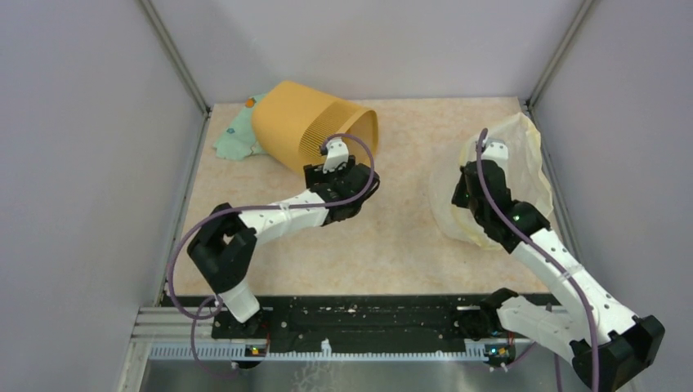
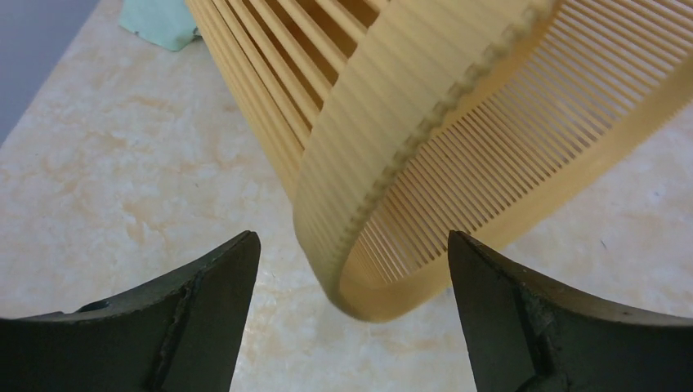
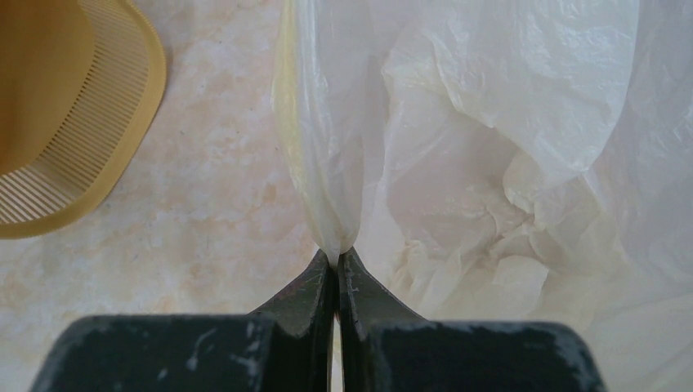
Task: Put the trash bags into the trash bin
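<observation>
My left gripper has the near bend of the bin's slotted rim between its open fingers already, so it will next ease farther in onto that bend and close.
The orange-yellow trash bin (image 1: 306, 122) lies on its side at the back left, its slotted rim (image 2: 392, 147) facing the near right. My left gripper (image 1: 337, 153) is open just in front of that rim. In the left wrist view the left gripper (image 2: 351, 237) straddles the rim's lowest edge without touching it. The cream, crinkly trash bag (image 1: 523, 139) is heaped at the right. My right gripper (image 1: 484, 155) is shut on a pinched fold of the trash bag (image 3: 490, 163), seen at the right gripper (image 3: 337, 253). The bin (image 3: 57, 122) shows to its left.
A mint-green cloth (image 1: 237, 139) lies behind the bin at the back left corner, also seen as the cloth (image 2: 159, 20). Grey walls enclose the beige table (image 1: 400, 229) on three sides. Both arm bases sit on the black rail at the near edge.
</observation>
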Robot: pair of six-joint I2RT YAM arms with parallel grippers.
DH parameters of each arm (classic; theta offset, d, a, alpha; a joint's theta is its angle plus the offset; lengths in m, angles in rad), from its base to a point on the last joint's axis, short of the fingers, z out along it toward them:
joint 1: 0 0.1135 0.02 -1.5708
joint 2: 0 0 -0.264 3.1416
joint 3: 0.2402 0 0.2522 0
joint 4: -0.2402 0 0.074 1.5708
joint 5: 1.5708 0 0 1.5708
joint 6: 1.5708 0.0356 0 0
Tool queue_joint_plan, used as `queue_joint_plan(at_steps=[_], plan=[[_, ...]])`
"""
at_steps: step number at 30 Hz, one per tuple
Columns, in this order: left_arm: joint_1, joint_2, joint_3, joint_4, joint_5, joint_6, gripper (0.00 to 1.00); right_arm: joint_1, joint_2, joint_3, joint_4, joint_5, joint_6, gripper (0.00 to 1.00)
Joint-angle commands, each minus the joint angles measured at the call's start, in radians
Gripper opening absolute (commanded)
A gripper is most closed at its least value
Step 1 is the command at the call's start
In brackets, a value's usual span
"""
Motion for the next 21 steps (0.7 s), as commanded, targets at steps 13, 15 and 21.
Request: queue_joint_plan(at_steps=[13, 15, 21], plan=[[0.069, 0.117, 0.094, -0.061, -0.241, -0.099, 0.60, -0.006, -0.063, -0.011, 0.036, -0.046, -0.013, 0.00], [0.069, 0.100, 0.080, -0.023, -0.227, -0.047, 0.38, -0.006, -0.063, -0.013, 0.039, -0.045, -0.013, 0.00], [0.069, -0.019, -0.001, 0.151, -0.122, 0.161, 0.02, -0.006, -0.062, -0.008, 0.040, -0.047, -0.011, 0.00]])
